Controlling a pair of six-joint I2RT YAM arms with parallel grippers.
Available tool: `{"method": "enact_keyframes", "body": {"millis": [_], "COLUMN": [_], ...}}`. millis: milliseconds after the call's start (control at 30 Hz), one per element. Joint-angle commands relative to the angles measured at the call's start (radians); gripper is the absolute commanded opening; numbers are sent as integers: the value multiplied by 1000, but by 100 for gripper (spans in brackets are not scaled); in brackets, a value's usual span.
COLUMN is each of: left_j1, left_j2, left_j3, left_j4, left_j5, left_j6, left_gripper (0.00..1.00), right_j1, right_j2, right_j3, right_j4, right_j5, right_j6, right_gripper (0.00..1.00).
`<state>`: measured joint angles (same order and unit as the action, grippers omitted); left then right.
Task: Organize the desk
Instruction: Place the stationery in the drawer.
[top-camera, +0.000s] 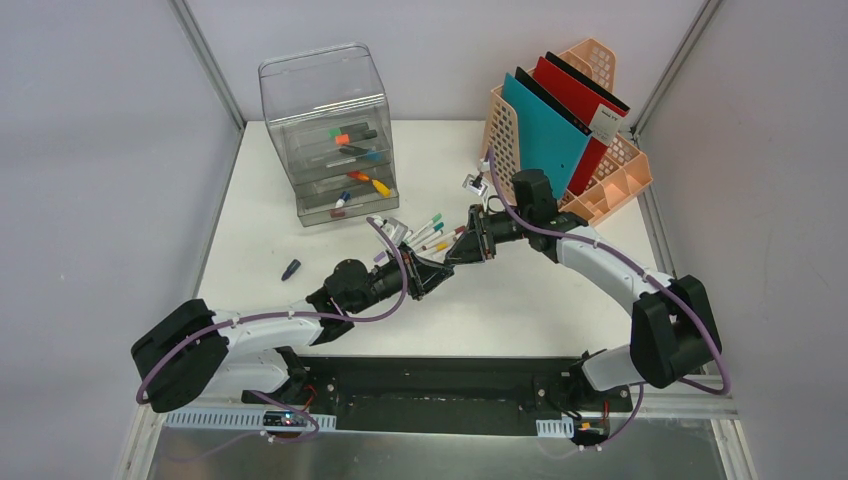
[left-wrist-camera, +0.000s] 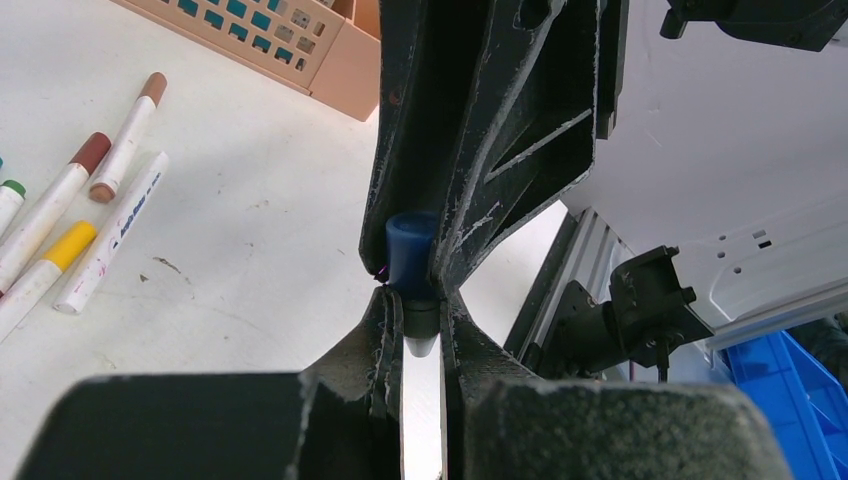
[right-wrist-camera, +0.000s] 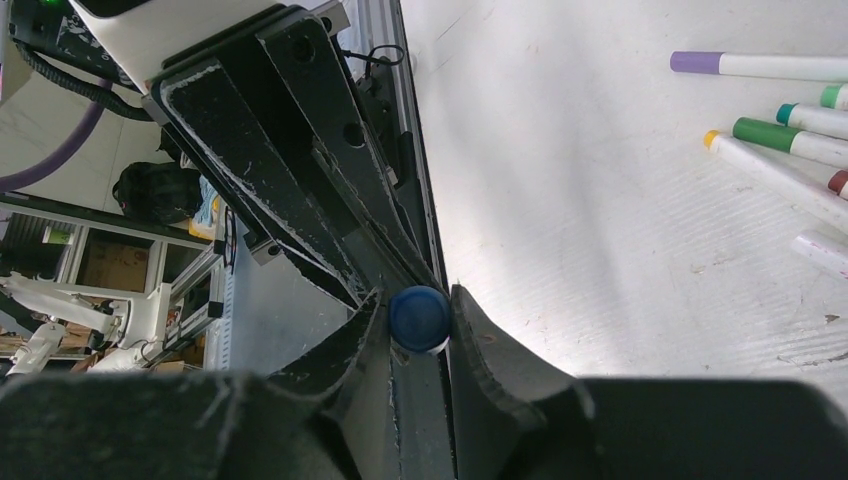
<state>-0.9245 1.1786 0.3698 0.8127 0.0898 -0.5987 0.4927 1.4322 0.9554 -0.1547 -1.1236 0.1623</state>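
Note:
The robot's right gripper will swing outward past the loose markers and then let go of the small blue-and-white bottle over the front tray of the clear drawer unit, because small bottles are already in that tray.
Over the middle of the white desk (top-camera: 560, 300) my two grippers meet tip to tip. My left gripper (top-camera: 437, 270) is shut on the white end of a small blue-and-white bottle. In the left wrist view its fingers (left-wrist-camera: 420, 300) pinch the bottle's dark collar and white end (left-wrist-camera: 421, 340). My right gripper (top-camera: 462, 250) is shut on the bottle's blue end (left-wrist-camera: 410, 255). In the right wrist view (right-wrist-camera: 418, 300) the round blue end (right-wrist-camera: 419, 318) sits between its fingers. The bottle is held above the desk and is hidden in the top view.
Several loose markers (top-camera: 430, 232) lie just behind the grippers. A clear drawer unit (top-camera: 330, 130) holding markers stands at the back left. A peach file organiser (top-camera: 600, 170) with teal and red folders stands at the back right. A small dark cap (top-camera: 291, 269) lies at the left.

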Motion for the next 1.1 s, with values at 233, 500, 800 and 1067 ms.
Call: {"method": "enact_keyframes", "body": {"millis": [233, 500, 800, 1067], "left_j1": [-10, -9, -9, -10], "left_j2": [-72, -368, -656, -685], "left_j3": [38, 51, 55, 103], "left_j4": [-101, -505, -959, -1130], "left_j5": [-15, -146, -402, -452], "left_j6": [14, 158, 184, 187], "left_gripper": [34, 76, 88, 88], "right_j1": [22, 26, 34, 151], "right_j2": [-11, 33, 11, 153], "right_j3": [71, 214, 255, 453], "right_j4": [-89, -497, -572, -647], "right_j5": [-53, 35, 248, 550], "right_j6": [-113, -500, -633, -767], "right_gripper": [0, 0, 1, 1]}}
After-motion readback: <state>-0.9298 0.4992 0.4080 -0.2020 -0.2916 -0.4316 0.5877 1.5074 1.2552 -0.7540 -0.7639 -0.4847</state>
